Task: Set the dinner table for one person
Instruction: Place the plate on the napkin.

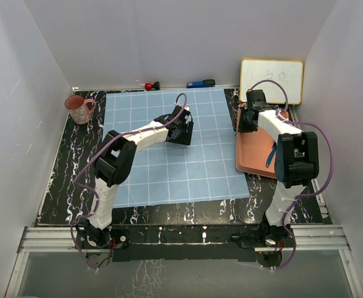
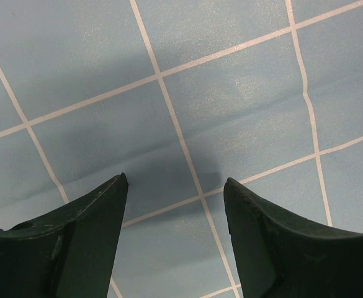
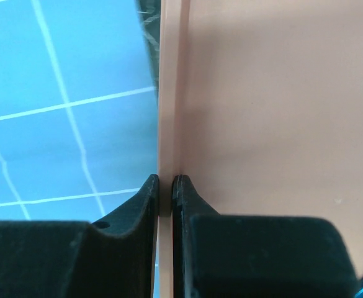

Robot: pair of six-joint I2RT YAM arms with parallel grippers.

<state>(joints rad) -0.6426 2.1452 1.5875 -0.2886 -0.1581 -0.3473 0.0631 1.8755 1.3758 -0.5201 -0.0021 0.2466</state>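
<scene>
The right gripper drags the tray (image 1: 255,158) to the left in the top view onto bare cloth next, then lets go of the tray's rim.
The dinner table (image 1: 69,180) is black with white veins, and a light-blue gridded cloth (image 1: 169,167) covers its middle. My left gripper (image 1: 182,133) hovers low over the cloth's far middle; in the left wrist view the left gripper (image 2: 175,181) stands open with only cloth (image 2: 231,93) between its fingers. The right gripper (image 1: 249,118) is at the far left edge of the orange tray (image 1: 255,158). In the right wrist view the right gripper (image 3: 164,180) is shut on the tray's raised rim (image 3: 172,93), with the cloth (image 3: 63,124) to the left.
A pink mug (image 1: 79,109) stands at the table's far left corner. A red-and-black item (image 1: 151,85) and a blue-and-black item (image 1: 201,83) lie along the back edge. A whiteboard (image 1: 272,79) leans at the back right. A thin blue item (image 1: 270,155) lies on the tray.
</scene>
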